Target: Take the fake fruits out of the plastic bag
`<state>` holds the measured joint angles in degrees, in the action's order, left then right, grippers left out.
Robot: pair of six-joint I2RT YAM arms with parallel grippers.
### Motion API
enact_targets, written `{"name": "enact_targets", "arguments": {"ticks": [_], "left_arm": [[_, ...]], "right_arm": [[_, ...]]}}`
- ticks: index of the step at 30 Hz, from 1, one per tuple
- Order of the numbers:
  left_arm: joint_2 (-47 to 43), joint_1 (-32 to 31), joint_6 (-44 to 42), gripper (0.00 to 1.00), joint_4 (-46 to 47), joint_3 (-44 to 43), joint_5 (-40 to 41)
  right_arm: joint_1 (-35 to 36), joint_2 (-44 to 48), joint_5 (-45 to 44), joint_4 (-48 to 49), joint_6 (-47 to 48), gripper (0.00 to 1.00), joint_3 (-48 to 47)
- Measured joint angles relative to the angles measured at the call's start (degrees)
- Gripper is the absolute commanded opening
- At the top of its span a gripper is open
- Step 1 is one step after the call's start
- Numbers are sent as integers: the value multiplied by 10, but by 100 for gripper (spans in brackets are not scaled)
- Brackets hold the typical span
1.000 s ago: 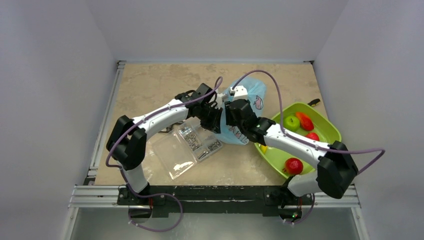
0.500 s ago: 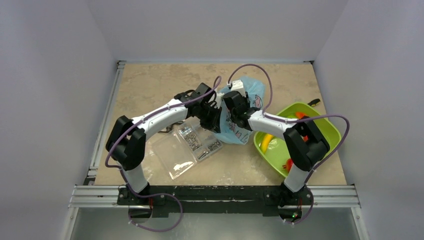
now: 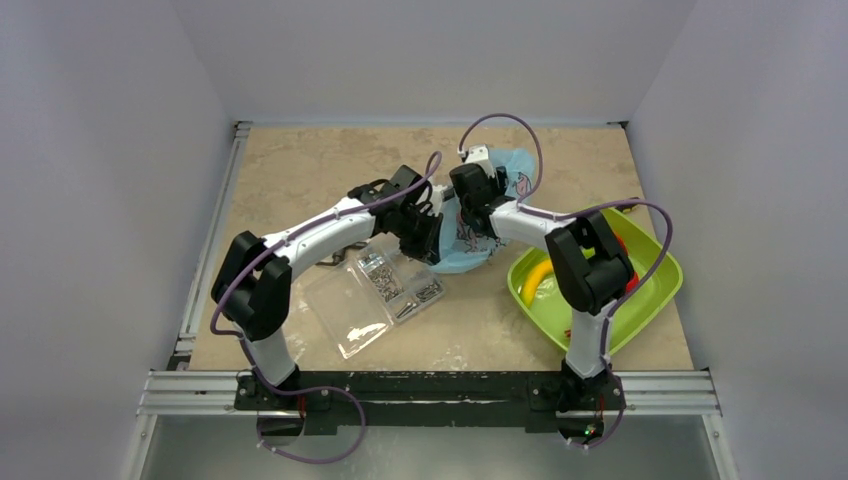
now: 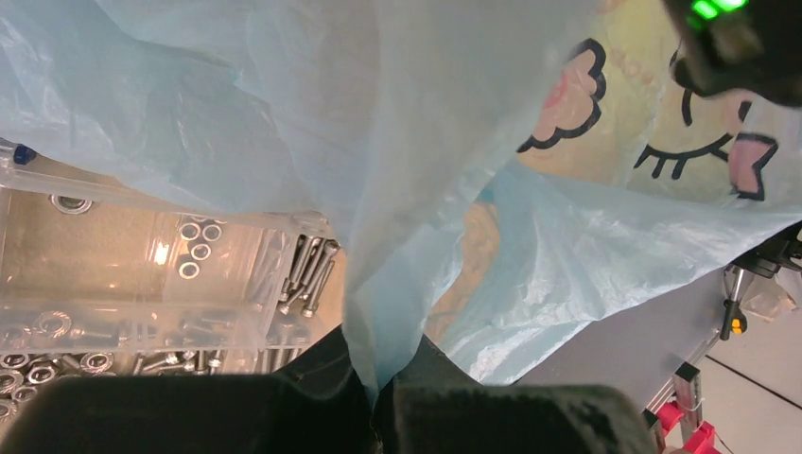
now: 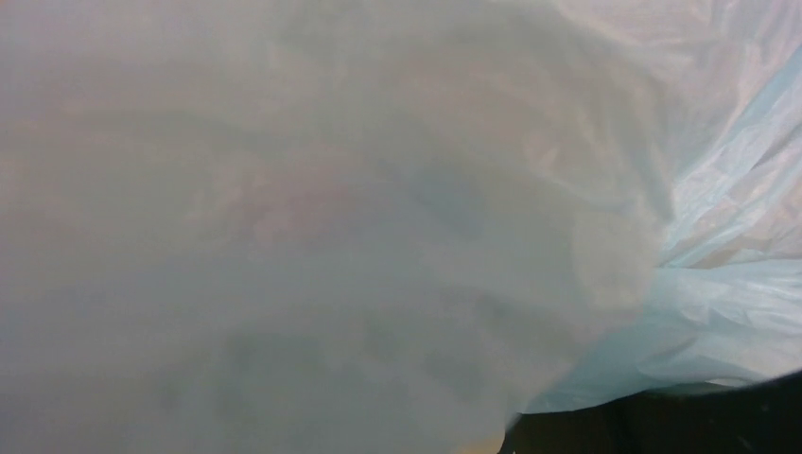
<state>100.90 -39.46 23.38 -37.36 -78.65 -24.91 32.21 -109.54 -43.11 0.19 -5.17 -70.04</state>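
Observation:
I need to move my right gripper down and outward next, deeper into the bag. The right wrist view is full of bag film (image 5: 331,218), and my left gripper is holding the edge of the bag.
The light-blue plastic bag (image 3: 497,232) with its cartoon print lies mid-table. My left gripper (image 3: 431,238) is shut on its left edge; in the left wrist view a fold of the bag (image 4: 407,189) runs down between my left gripper (image 4: 383,378) jaws. My right gripper (image 3: 468,205) is at the bag's top, pointing down into it. Bag film (image 5: 331,218) fills the right wrist view and hides all but one dark finger at the lower right. Of the fake fruits, a yellow banana (image 3: 537,281) lies in the lime-green tray (image 3: 655,290), and a red piece (image 3: 629,283) peeks out beside my right elbow.
A clear compartment box (image 3: 375,295) with screws and nuts (image 4: 307,270) lies just left of the bag, under my left forearm. My right arm's elbow (image 3: 590,262) stands over the tray. A small dark item (image 3: 628,205) lies behind the tray.
My right arm folded up over the tray, and its gripper moved back and left along the bag toward its top. The left gripper kept its hold and did not move.

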Motion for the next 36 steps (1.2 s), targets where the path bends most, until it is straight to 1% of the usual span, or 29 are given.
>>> {"name": "enact_targets", "arguments": {"ticks": [5,9,10,11,12,13,14,15,16,20,23,24,27,33,36], "left_arm": [[0,-1,-2,0,4,0,-3],[0,-1,-2,0,5,0,-3],[0,-1,-2,0,5,0,-4],[0,-1,-2,0,5,0,-4],[0,-1,-2,0,7,0,-4],[0,-1,-2,0,9,0,-4],[0,-1,-2,0,12,0,-4],[0,-1,-2,0,14,0,-4],[0,-1,-2,0,16,0,-4],[0,-1,-2,0,18,0,-4],[0,-1,-2,0,18,0,-5],[0,-1,-2,0,17,0,-5],[0,-1,-2,0,17,0,-7],[0,-1,-2,0,15,0,-8],[-5,-1,-4,0,1,0,-12]], "right_arm": [[-19,-40,-2,2,19,81,-22],[-40,-71,37,2,49,82,-45],[-46,-81,44,-1,56,80,-56],[-52,-91,54,-5,62,78,-68],[-57,-106,64,-20,66,73,-90],[-63,-132,78,-41,69,64,-131],[-68,-140,83,-44,70,55,-145],[-71,-150,90,-54,71,51,-163],[-73,-158,99,-61,73,49,-178],[-75,-158,113,-73,73,29,-185],[-74,-149,123,-75,71,10,-175],[-73,-143,127,-75,69,7,-167],[-61,-113,129,-76,65,0,-134],[-9,-47,127,-84,38,0,-87],[-3,-11,144,-90,15,0,-54]]}}
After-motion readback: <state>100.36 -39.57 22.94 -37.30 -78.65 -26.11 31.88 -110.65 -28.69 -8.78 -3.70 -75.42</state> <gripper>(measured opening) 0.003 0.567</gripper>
